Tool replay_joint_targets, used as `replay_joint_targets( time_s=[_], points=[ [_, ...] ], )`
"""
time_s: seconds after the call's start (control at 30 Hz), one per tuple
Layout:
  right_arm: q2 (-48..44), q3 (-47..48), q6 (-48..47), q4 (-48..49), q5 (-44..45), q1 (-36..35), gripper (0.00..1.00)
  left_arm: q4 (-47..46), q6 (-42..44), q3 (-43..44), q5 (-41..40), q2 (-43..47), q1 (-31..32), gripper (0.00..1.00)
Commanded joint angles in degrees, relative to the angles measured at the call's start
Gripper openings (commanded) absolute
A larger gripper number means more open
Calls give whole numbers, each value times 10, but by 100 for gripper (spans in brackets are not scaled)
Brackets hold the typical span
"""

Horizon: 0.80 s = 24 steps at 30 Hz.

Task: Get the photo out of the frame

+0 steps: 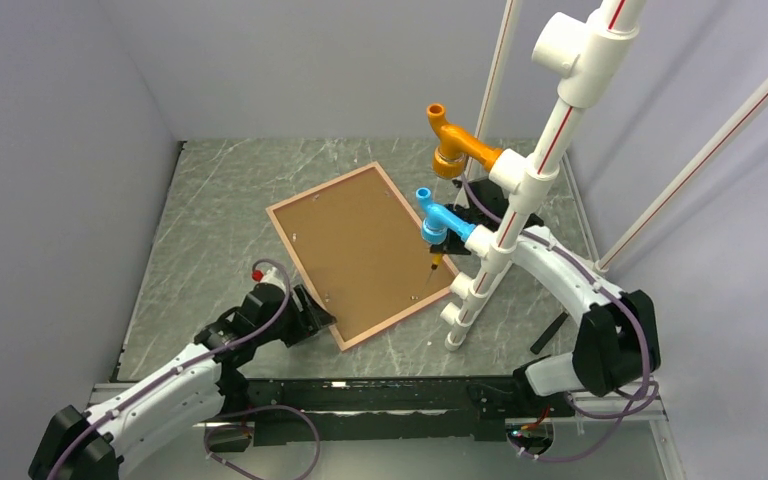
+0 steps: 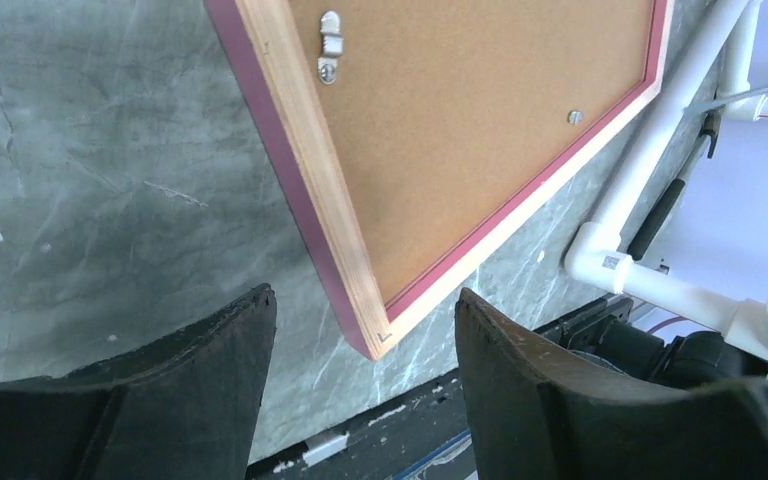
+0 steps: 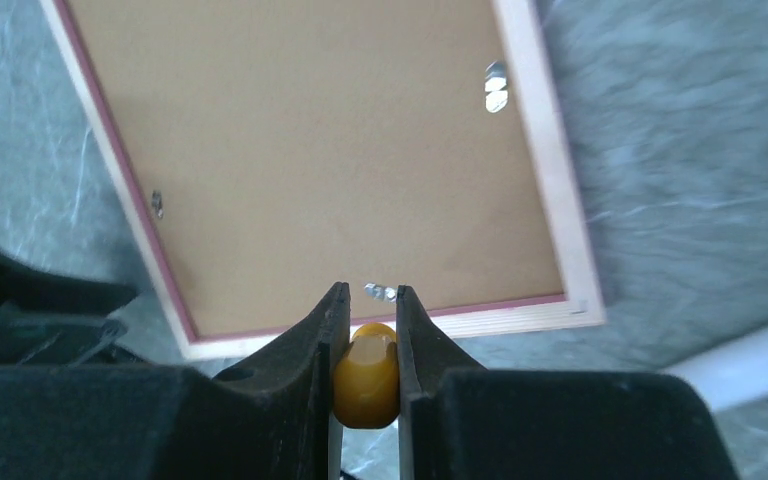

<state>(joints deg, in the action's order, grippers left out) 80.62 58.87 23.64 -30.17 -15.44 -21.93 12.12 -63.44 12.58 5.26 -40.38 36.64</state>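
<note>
I will move my right gripper outward past the frame [image 1: 305,280] and down to the bare marble beside it to let go of the screwdriver, because the clips are clear of the frame's rim.
The frame [image 1: 305,280] lies face down on the marble table, its pale wood back up and pink edge showing. The brown backing board [image 1: 360,250] fills it, so the photo is hidden. My left gripper [image 2: 362,295] is open and hovers over the frame's [image 2: 305,190] near corner without touching it. My right gripper [image 3: 365,292] is shut on the yellow handle of a screwdriver [image 3: 365,375]. The tool's tip [image 1: 434,264] points down at a small metal clip [image 3: 380,292] on the frame's right-hand side [image 3: 550,190].
A white PVC pipe stand [image 1: 520,200] rises just right of the frame, with an orange fitting [image 1: 455,145] and a blue fitting [image 1: 438,218] hanging over the frame's right edge. A metal hanger [image 2: 331,45] sits on the board. A black rail [image 1: 380,395] runs along the near table edge.
</note>
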Motion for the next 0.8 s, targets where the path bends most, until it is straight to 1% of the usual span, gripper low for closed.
replay_joint_targets(
  time_s=[0.0,0.13,0.27,0.43,0.5,0.63,0.7,0.73,0.77],
  points=[
    [-25,43,-17,-48,127,12,0,83,48,60,-16,11,1,69],
    [-2,68,-23,-94,275,24,0,115,64,86,-9,10,1,71],
    [41,90,-45,-105,357,29,0,133,69,92,-1,21,1,72],
    [83,109,-98,-87,378,29,0,141,64,90,15,26,1,74],
    [112,126,-113,-100,400,28,0,143,63,90,21,23,-1,75],
    [166,147,-151,-90,436,28,0,145,64,93,27,18,0,75],
    [193,170,-162,-90,438,27,0,149,65,98,25,13,-1,75],
    [204,179,-168,-87,432,27,0,150,65,100,24,9,-4,77],
    [215,185,-172,-80,426,27,0,152,58,100,24,5,-8,80]
  ],
)
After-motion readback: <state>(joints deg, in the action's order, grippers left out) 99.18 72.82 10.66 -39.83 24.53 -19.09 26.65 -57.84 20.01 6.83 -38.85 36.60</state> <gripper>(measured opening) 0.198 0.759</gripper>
